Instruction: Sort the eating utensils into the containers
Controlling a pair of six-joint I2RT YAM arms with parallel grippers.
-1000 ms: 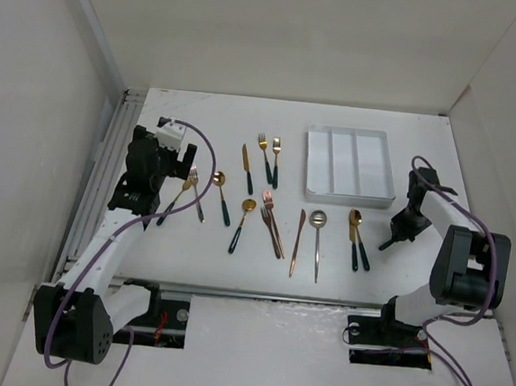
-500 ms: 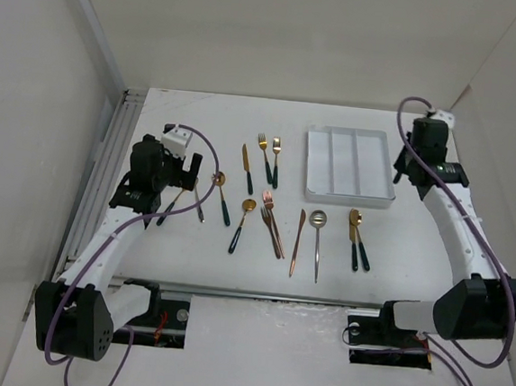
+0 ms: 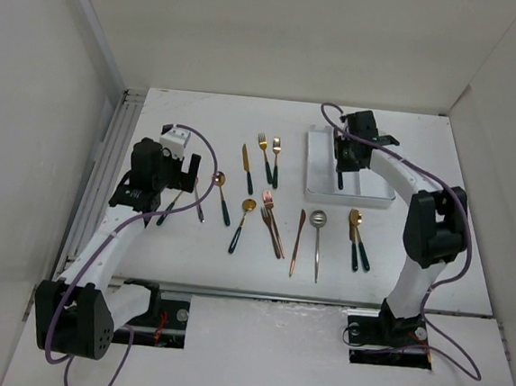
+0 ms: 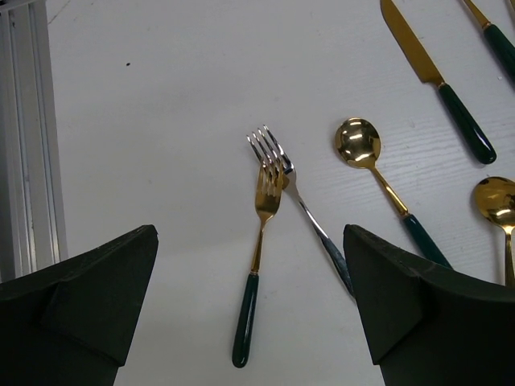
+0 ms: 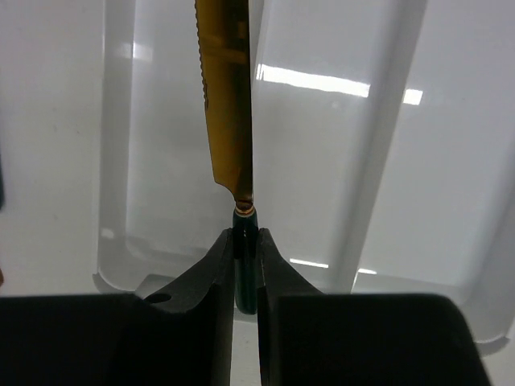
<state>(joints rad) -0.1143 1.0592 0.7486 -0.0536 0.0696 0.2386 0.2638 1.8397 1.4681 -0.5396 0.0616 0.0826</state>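
Observation:
I will lower my left gripper and draw it back onto the dark green handle of the gold fork (image 3: pixel 166 215) (image 4: pixel 246 320), because that end of the gold fork is clear of the paler fork.
My right gripper (image 3: pixel 341 164) hangs over the white three-compartment tray (image 3: pixel 379 200). In the right wrist view it (image 5: pixel 245 237) is shut on the dark green handle of a gold knife (image 5: pixel 225 96), whose blade points away along the leftmost compartment of the tray (image 5: pixel 378 161). My left gripper (image 3: pixel 182 179) is open and empty above two crossed forks (image 3: pixel 192 190). In the left wrist view it (image 4: pixel 249 233) straddles a gold fork with a green handle (image 4: pixel 261 201) and a paler fork (image 4: pixel 306 213).
More utensils lie in loose rows on the table: a gold knife (image 3: pixel 247 168), two forks (image 3: pixel 270 156), gold spoons (image 3: pixel 222 196), copper forks (image 3: pixel 272 223), a copper knife (image 3: pixel 297 242), a silver spoon (image 3: pixel 317 241), two spoons (image 3: pixel 357 240). A metal rail (image 3: pixel 107 162) runs along the left.
My right arm swung from the table right of the tray to above the tray, and now holds a knife over it. My left gripper shifted slightly over the crossed forks.

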